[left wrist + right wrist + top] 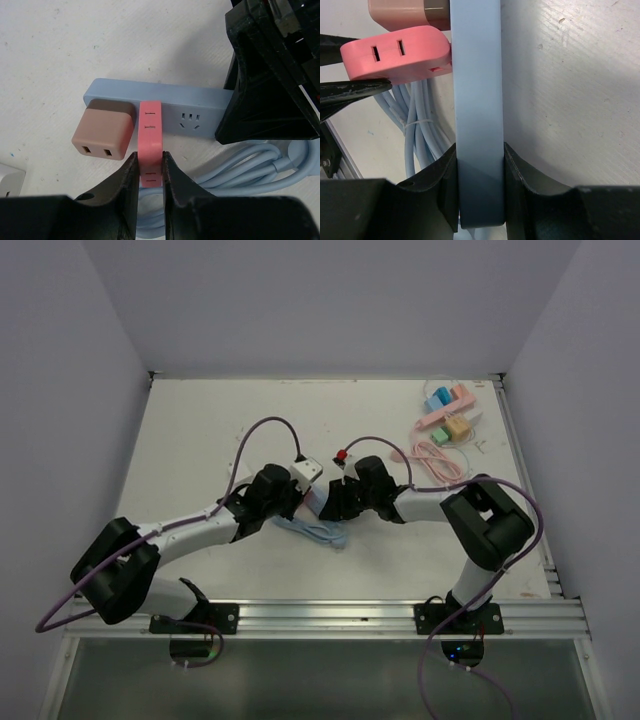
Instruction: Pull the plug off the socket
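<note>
The left gripper will next pull the pink plug (150, 125) off, carry it outward and release it on the clear tabletop to the gripper's left in the top view.
A light blue power strip (200, 102) lies on the white table with a pink plug (150, 125) and a brown plug (102, 132) seated side by side in it. My left gripper (150, 172) is shut on the pink plug's outer end. My right gripper (480, 160) is shut across the strip (476, 75), a short way along from the pink plug (395, 52), which sits flush against the strip's face. In the top view both grippers meet at the table's middle, left (298, 502) and right (338, 500), hiding the strip.
The strip's coiled blue cable (260, 167) lies beside it, also in the top view (315, 532). A white adapter (307, 470) sits just behind the left gripper. Pastel power strips and a pink cable (445, 425) lie at the back right.
</note>
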Available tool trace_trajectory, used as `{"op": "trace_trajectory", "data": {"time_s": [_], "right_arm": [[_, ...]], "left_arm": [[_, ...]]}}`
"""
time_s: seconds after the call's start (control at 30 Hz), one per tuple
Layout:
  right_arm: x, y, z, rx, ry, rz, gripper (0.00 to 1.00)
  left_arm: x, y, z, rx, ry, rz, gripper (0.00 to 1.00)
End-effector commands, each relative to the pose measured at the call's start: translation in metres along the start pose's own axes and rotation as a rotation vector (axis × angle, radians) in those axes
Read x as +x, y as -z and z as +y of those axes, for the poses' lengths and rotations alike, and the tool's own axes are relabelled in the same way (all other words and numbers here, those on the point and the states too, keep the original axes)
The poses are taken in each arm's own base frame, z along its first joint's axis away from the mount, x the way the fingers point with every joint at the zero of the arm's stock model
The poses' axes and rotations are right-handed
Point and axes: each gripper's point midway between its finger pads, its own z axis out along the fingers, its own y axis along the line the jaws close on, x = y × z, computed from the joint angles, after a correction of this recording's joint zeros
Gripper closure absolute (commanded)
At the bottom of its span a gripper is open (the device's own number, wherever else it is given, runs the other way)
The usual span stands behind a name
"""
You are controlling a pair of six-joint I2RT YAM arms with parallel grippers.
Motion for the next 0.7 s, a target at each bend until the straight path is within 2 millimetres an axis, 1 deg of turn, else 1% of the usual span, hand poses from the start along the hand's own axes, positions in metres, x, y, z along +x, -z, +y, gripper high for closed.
{"op": "trace_trajectory", "data": {"time_s": [0.0,0.17,0.33,0.37,0.5,0.57,0.67], "right_arm": [[0.043,0.01,-0.076,0.312,-0.138,0.127,1.0],[0.048,0.015,-0.089,0.366,-0.169,0.148,1.0],[0.05,0.021,-0.102,0.417,-0.215,0.151,1.0],[0.05,0.022,-0.105,0.424,-0.23,0.147,1.0],[0.051,0.023,-0.108,0.419,-0.245,0.148,1.0],[0.05,0.024,-0.108,0.424,-0.248,0.144,1.0],[0.05,0.026,-0.109,0.425,-0.258,0.134,1.0]], "left_arm": [[-0.04,0.016,-0.01,0.06,0.0,-0.137,1.0],[-0.045,0.019,-0.011,0.122,0.037,-0.141,1.0],[-0.052,0.028,-0.005,0.121,0.046,-0.168,1.0],[-0.051,0.028,-0.007,0.124,0.076,-0.164,1.0],[-0.051,0.031,-0.004,0.108,0.084,-0.163,1.0],[-0.054,0.033,0.004,0.072,0.101,-0.174,1.0],[-0.06,0.038,0.026,-0.024,0.161,-0.209,1.0]]}}
